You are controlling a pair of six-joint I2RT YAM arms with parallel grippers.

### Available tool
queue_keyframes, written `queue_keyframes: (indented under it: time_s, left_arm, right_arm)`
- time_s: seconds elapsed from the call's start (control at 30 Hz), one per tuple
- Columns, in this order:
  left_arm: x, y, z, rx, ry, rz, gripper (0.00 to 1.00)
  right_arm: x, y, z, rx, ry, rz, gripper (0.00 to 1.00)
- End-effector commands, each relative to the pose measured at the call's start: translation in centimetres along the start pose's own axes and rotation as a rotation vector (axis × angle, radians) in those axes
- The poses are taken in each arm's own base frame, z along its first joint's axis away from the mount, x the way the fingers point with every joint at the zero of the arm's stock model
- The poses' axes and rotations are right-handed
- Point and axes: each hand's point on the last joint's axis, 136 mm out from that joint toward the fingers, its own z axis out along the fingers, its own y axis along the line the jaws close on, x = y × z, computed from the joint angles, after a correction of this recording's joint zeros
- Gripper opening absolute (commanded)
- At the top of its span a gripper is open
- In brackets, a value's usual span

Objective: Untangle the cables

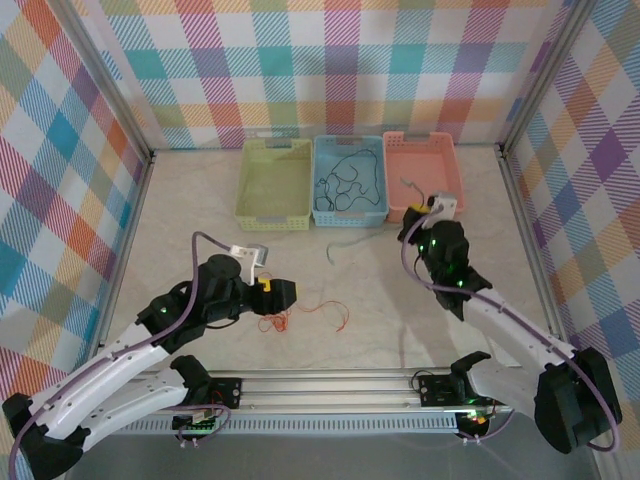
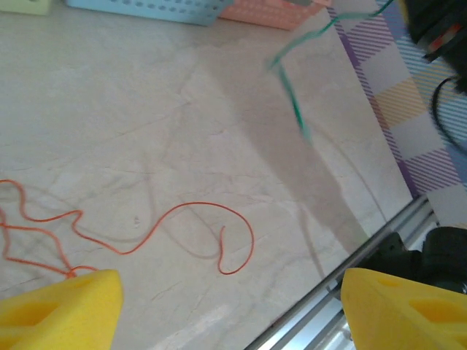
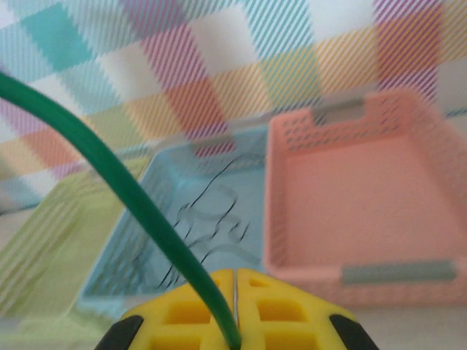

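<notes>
The right gripper carries the dark green cable (image 3: 131,197) outward over the pink basket's far end (image 3: 346,149) next and releases it there, since the pink basket is still empty.
An orange-red cable (image 1: 300,316) lies in loose curls on the table just right of my left gripper (image 1: 280,292). In the left wrist view this orange-red cable (image 2: 146,237) lies ahead of the left gripper (image 2: 228,292), which is open with nothing between its yellow fingers (image 2: 66,306). My right gripper (image 1: 412,230) hovers in front of the pink basket. It (image 3: 235,306) is shut on a dark green cable (image 3: 131,197), whose free end (image 1: 340,247) trails left over the table. A black cable (image 1: 345,180) lies coiled in the blue basket (image 1: 350,222).
Three baskets stand in a row at the back: yellow-green (image 1: 272,180), blue in the middle and pink (image 1: 425,165) on the right. Checked walls close off the left, back and right sides. A metal rail (image 1: 330,385) runs along the near edge.
</notes>
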Motion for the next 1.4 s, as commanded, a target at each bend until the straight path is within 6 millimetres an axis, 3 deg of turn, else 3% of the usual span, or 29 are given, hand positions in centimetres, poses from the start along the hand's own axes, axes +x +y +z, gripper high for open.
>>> queue_keyframes:
  time_s: [0.0, 0.2, 0.37, 0.47, 0.57, 0.8, 1.2, 1.3, 1.37]
  left_arm:
    - [-0.4, 1.5, -1.8, -0.078, -0.041, -0.017, 0.79]
    - [0.5, 2.3, -2.7, -0.092, -0.041, -0.006, 0.80]
    - [1.2, 2.4, -2.4, -0.073, -0.025, -0.017, 0.80]
    - [1.6, 2.7, -2.3, -0.083, -0.019, -0.012, 0.80]
    - [1.7, 3.0, -2.3, -0.090, -0.017, -0.007, 0.80]
    - [2.2, 3.3, -2.1, -0.100, -0.003, 0.008, 0.81]
    - [2.4, 3.2, -1.7, -0.088, 0.010, 0.019, 0.80]
    - [2.4, 3.2, -1.5, -0.088, 0.015, 0.022, 0.81]
    - [2.5, 3.2, -1.5, -0.092, 0.018, 0.022, 0.80]
  right_arm:
    - [-1.3, -4.3, 1.7, 0.212, 0.042, -0.096, 0.00]
    - [-6.9, -7.3, 6.9, 0.361, 0.030, -0.208, 0.00]
    - [-11.5, -7.7, 11.3, 0.454, 0.001, -0.348, 0.00]
    - [-13.6, -8.1, 13.7, 0.509, 0.005, -0.461, 0.00]
    - [-14.5, -9.1, 15.7, 0.564, 0.030, -0.535, 0.00]
    - [-12.6, -11.6, 19.3, 0.639, 0.149, -0.651, 0.00]
    - [-5.6, -15.5, 23.5, 0.649, 0.403, -0.699, 0.00]
    - [-4.2, -15.8, 24.2, 0.632, 0.460, -0.697, 0.08]
    - [-3.6, -16.0, 24.4, 0.632, 0.486, -0.695, 0.21]
